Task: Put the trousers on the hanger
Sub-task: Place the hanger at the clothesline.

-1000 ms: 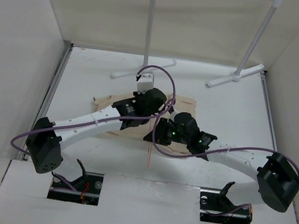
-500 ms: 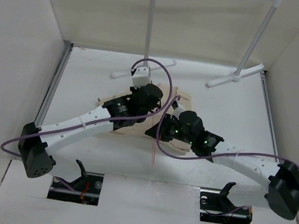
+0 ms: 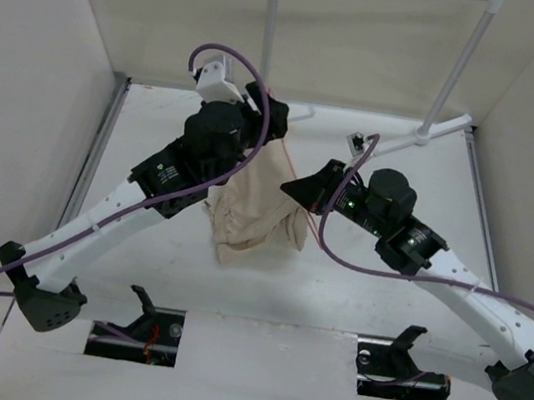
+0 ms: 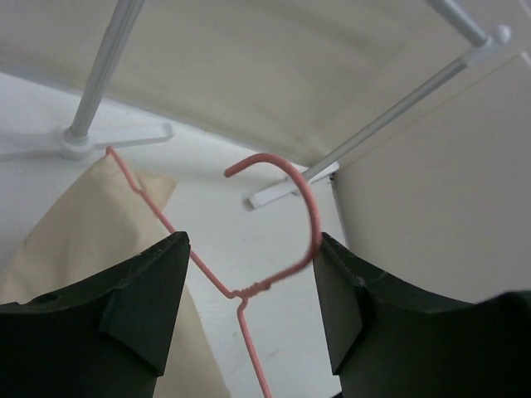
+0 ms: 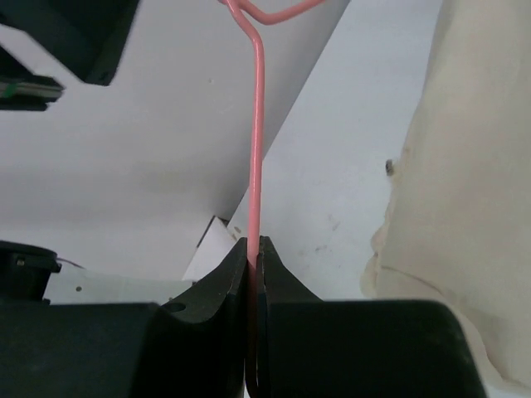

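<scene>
The hanger goes up and outward in my right gripper onto the white rack's top bar next for release, since the trousers already hang over the hanger's bottom wire.
The beige trousers (image 3: 256, 204) hang bunched in mid-air between my two arms, and their cloth also shows in the left wrist view (image 4: 75, 249) and the right wrist view (image 5: 473, 166). The pink wire hanger (image 4: 253, 288) stands with its hook up. One shoulder wire runs along the top edge of the cloth. My left gripper (image 4: 251, 240) is open, its jaws standing wide on either side of the hanger's twisted neck, with the hook's stem against the right finger (image 4: 348, 290). My right gripper (image 5: 255, 242) is shut on a straight run of the hanger's wire (image 5: 257, 124).
The white pipe rack (image 3: 268, 39) stands at the back, its feet (image 3: 422, 135) on the table just behind both grippers. White walls close in the left, right and back. Purple cables loop off both wrists.
Both arms have risen from the table and moved back toward the rack, lifting hanger and trousers. The left gripper has opened. The right gripper has closed tight on the wire.
</scene>
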